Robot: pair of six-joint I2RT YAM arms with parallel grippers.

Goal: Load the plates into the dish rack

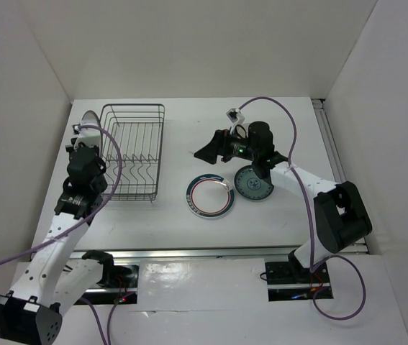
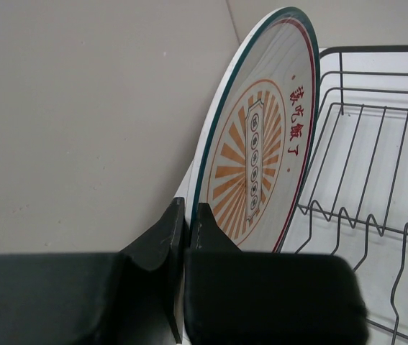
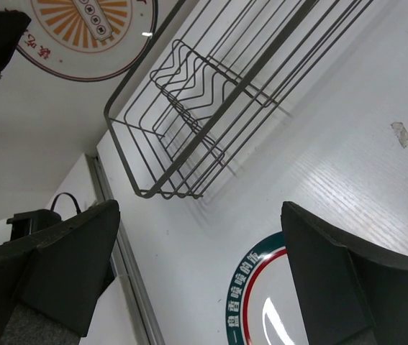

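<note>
The upright plate goes down with my left gripper toward the rack's inside next, over the wavy divider's end slot (image 1: 114,159) (image 2: 326,215), because it still hangs at the rack's side.
My left gripper (image 2: 188,215) is shut on the rim of the white plate with the orange centre pattern (image 2: 261,144) and holds it on edge, just outside the left side of the dark wire dish rack (image 2: 376,180). In the top view the left gripper (image 1: 85,140) and this plate (image 1: 91,121) are at the rack's (image 1: 133,151) left wall. The red-and-teal ringed plate (image 1: 210,195) and the smaller blue-green plate (image 1: 254,185) lie flat on the table. My right gripper (image 1: 209,152) is open and empty above the ringed plate (image 3: 275,295).
The rack holds no plates, and its wavy divider (image 3: 204,79) runs along the floor. White walls enclose the table on the left, back and right. A metal rail (image 1: 329,144) runs along the right edge. A small tape scrap (image 3: 401,133) lies on the table.
</note>
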